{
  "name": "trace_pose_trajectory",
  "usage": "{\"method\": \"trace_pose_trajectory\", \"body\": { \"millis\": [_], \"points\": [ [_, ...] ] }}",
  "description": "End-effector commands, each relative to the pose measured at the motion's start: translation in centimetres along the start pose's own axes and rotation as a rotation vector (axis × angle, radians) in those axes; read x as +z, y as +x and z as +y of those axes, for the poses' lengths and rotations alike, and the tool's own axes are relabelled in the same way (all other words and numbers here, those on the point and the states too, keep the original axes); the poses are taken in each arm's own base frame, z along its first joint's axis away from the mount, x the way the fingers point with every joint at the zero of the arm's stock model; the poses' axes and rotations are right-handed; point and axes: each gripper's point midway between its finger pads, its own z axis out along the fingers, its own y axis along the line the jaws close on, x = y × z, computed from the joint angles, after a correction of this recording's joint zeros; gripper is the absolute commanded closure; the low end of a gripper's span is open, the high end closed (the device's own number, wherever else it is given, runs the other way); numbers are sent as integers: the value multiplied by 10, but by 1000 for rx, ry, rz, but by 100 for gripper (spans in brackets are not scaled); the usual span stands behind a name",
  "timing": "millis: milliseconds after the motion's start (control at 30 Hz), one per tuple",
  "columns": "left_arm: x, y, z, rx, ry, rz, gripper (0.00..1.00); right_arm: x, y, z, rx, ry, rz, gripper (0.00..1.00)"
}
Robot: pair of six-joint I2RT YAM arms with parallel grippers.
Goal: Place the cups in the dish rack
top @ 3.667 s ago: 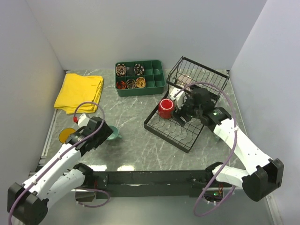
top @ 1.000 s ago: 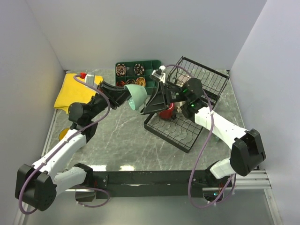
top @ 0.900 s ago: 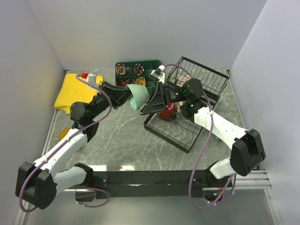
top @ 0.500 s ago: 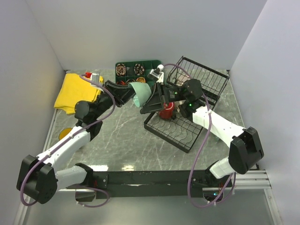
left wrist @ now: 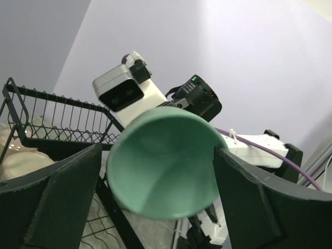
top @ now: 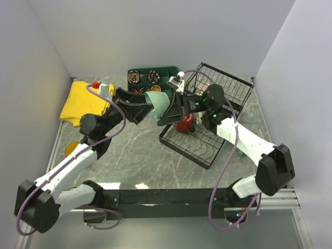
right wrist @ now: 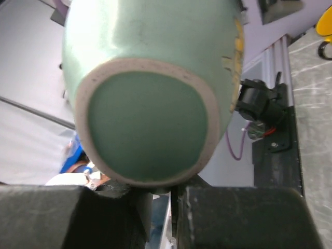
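My right gripper tilts downward next, lowers the teal cup (top: 158, 105) opening down at the rack's empty corner (top: 171, 138) beside the red cup and releases it, as that corner lies below.
A small light teal cup (top: 158, 105) hangs in the air just left of the black wire dish rack (top: 199, 148), between both grippers. My left gripper (top: 150, 108) is open, and its fingers (left wrist: 67, 197) stand on either side of the cup's mouth (left wrist: 163, 166). My right gripper (top: 169, 112) is shut on the cup from the rack side. In the right wrist view its jaws (right wrist: 174, 207) pinch a part just below the cup's base (right wrist: 150, 119). A red cup (top: 184, 123) sits on the rack's flat base. A yellow cup (top: 72, 149) stands at the table's left edge.
A green compartmented tray (top: 155, 83) with small items sits behind the grippers. A yellow cloth (top: 85, 101) lies at the back left. The rack's raised back tier (top: 223, 85) stands near the right wall. Both arms meet above the table's middle.
My left gripper carried the teal cup right toward the rack. The right gripper closed on it, then the left jaws opened.
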Motion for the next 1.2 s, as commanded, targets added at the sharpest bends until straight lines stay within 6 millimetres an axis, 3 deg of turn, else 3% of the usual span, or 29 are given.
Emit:
{"method": "trace_pose_trajectory", "body": {
  "millis": [0,67,133,167,200,233,267,300,367,433,467,533,667,800,1167],
  "points": [
    [-13,-11,-14,96,-26,-22,4,-14,-2,27,-221,25,-15,100],
    [-21,-4,-5,97,-87,6,4,-21,-2,19,-191,80,-21,100],
    [-30,-5,-6,134,-122,11,4,-30,-6,10,-309,144,-46,100],
    [-37,4,3,120,-169,46,4,-35,-1,3,-247,210,-39,100],
    [-43,0,-3,139,-175,33,4,-40,-1,-3,-374,251,-30,100],
    [-49,4,0,159,-191,47,4,-45,-6,-13,-407,338,-57,100],
    [-54,7,3,164,-213,56,4,-52,1,-20,-383,402,-41,100],
    [-63,9,2,168,-242,66,4,-58,1,-23,-476,452,-34,100],
    [-75,10,8,196,-301,71,4,-74,2,-41,-483,594,-45,100],
    [-88,8,10,214,-366,69,4,-87,4,-45,-572,682,-37,100],
    [-92,7,10,220,-381,70,4,-103,5,-61,-577,797,-38,100],
    [-104,3,9,235,-431,62,4,-120,8,-66,-654,892,-25,100],
    [-124,-3,4,262,-493,48,4,-169,28,-103,-733,1153,83,100],
    [-137,-1,1,263,-514,39,4,-201,55,-127,-792,1272,219,100],
    [-155,11,6,236,-548,41,4,-247,99,-180,-759,1445,362,100]
  ]
}}
